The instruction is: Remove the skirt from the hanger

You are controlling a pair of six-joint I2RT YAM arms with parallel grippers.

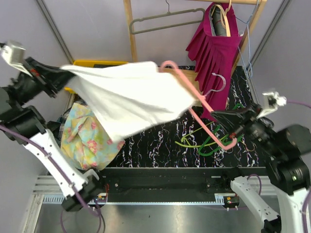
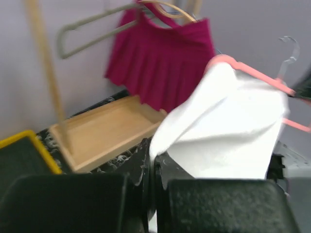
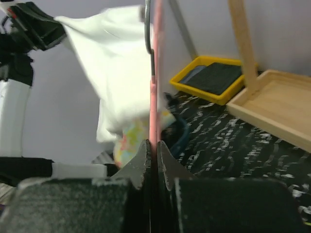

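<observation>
My right gripper will next pull the pink hanger away from the white skirt, and then it will tilt the hanger and lower it over the green hangers.
A white skirt hangs stretched in the air between my two grippers, one end still over a pink hanger. My left gripper is shut on the skirt's left edge, high at the left; the cloth shows pinched between its fingers. My right gripper is shut on the pink hanger's bar at the right. The hanger's metal hook points up beside the skirt.
A magenta pleated skirt hangs on a wooden rack at the back right, with a grey hanger beside it. A wooden tray, a yellow tray, green hangers and a floral cloth lie on the black marbled table.
</observation>
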